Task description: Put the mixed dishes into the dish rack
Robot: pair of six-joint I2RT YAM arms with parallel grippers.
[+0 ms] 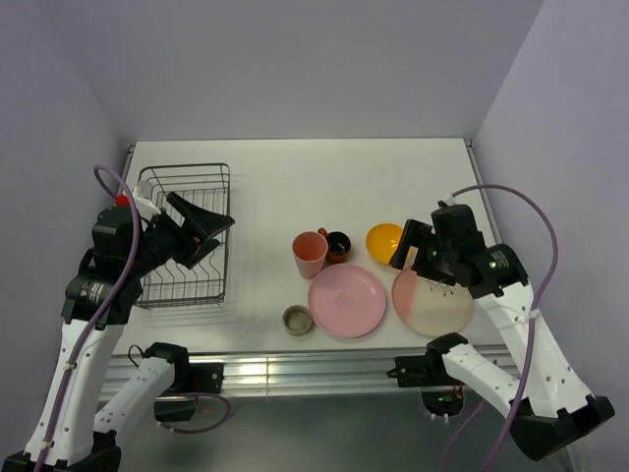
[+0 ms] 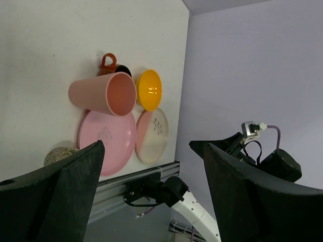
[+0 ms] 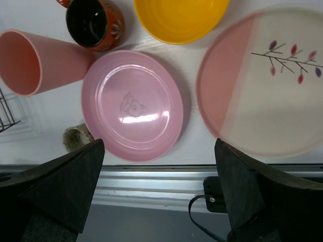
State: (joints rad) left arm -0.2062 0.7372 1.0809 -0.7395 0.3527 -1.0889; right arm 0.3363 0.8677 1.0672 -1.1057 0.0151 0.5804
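Observation:
My right gripper lowers its open fingers outward next, over the rim of the orange-yellow bowl [image 1: 384, 239], below and outward of it, opposite the red-brown cup, the bowl's uncrowded side.
The wire dish rack [image 1: 187, 169] stands at the table's left with nothing in it. My left gripper [image 1: 214, 239] hovers open over its right side, holding nothing [image 2: 149, 151]. Mid-table stand the pink tumbler [image 1: 310, 254] and the dark red-brown cup [image 1: 337, 245], with the orange-yellow bowl [image 1: 384, 239] to their right. Nearer the front lie the pink plate [image 1: 346, 300], the pink-and-cream plate [image 1: 432, 303] and the small speckled cup [image 1: 298, 320]. My right gripper [image 1: 411, 248] hangs open above the bowl and the pink-and-cream plate [image 3: 262, 80]; its jaws [image 3: 159, 151] are empty.
The table's front edge is a metal rail [image 3: 151, 176] just below the plates. Purple walls close the table in at the back and both sides. A corner of the rack's wire [image 3: 5, 113] shows left of the tumbler [image 3: 40, 60].

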